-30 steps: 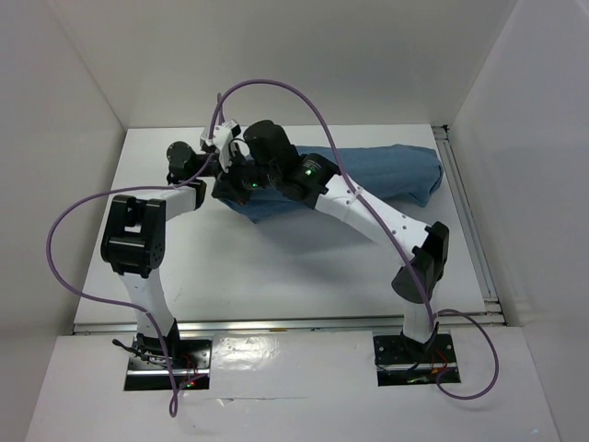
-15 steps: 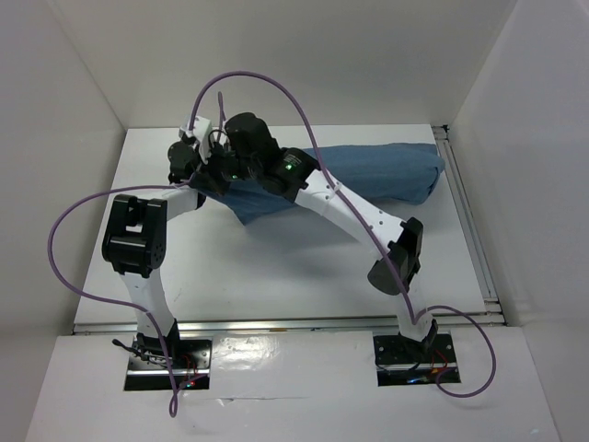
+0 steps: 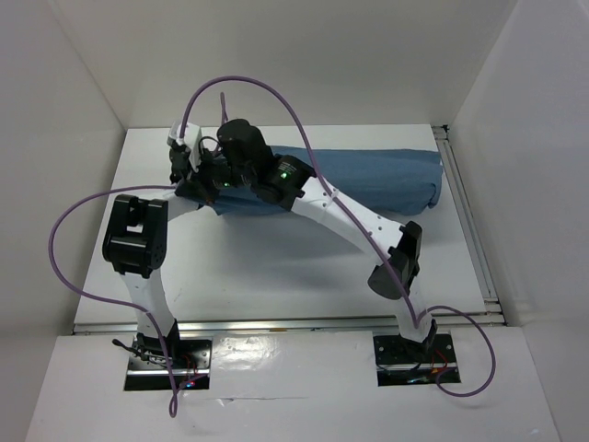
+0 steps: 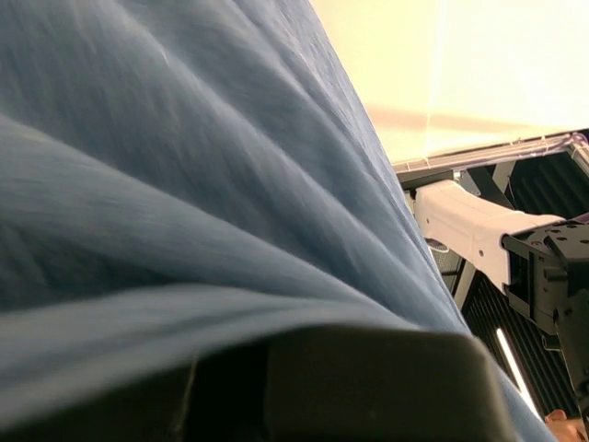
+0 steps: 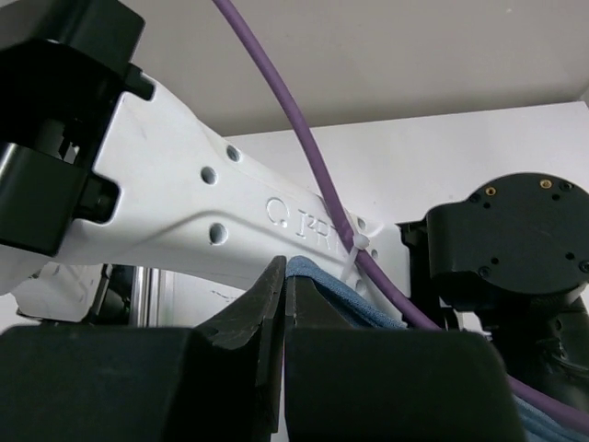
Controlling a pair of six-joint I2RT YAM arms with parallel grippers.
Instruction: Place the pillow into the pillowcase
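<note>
I will next move my left gripper away from my base toward the table's back edge, and then turn it down to release the pillowcase's end.
The denim-blue pillowcase lies stretched across the back of the white table, bulky at its right end. No cream pillow shows in any view. Both grippers meet at the pillowcase's left end. My right gripper is shut, with a fold of the blue cloth pinched between its black fingertips. My left gripper sits just left of it. In the left wrist view the pillowcase fills the frame and drapes over the dark finger, which appears clamped on the cloth.
The left arm's white link and a black joint sit right in front of the right wrist camera. Purple cables arc over both arms. A metal rail runs along the table's right edge. White walls enclose the table.
My right gripper has moved left and slightly up with the pillowcase's left end. The cloth is now pulled out longer and straighter.
</note>
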